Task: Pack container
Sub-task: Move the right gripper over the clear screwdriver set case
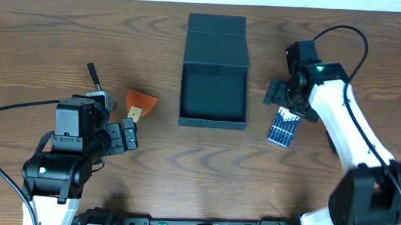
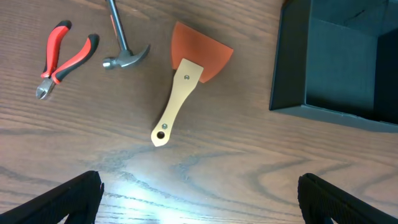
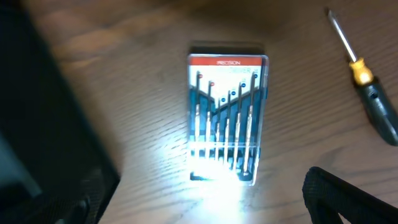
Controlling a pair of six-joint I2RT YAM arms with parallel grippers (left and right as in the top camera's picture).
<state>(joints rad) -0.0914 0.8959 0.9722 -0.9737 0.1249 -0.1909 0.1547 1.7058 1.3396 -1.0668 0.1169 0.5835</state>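
My right gripper will move down and away from the container's side, which is close beside one open finger, and onto the clear case's long sides.
The dark teal container (image 1: 213, 93) stands open at the table's middle, its flap lid (image 1: 216, 38) laid back; nothing shows inside it. My left gripper (image 1: 133, 135) is open above bare wood, just short of an orange scraper (image 1: 140, 102) with a pale handle. In the left wrist view the scraper (image 2: 186, 81) lies ahead of the open left gripper (image 2: 199, 205), and the container (image 2: 336, 62) sits at the right. My right gripper (image 1: 288, 102) hovers open over a clear case of precision screwdrivers (image 1: 282, 127). The case (image 3: 227, 115) lies just ahead of the right gripper (image 3: 211, 205), nothing gripped.
Red-handled pliers (image 2: 65, 59) and a small hammer (image 2: 124, 50) lie left of the scraper. A yellow-and-black screwdriver (image 3: 367, 81) lies right of the case. The container wall (image 3: 37, 124) stands close on the right gripper's left. Cables trail from both arms.
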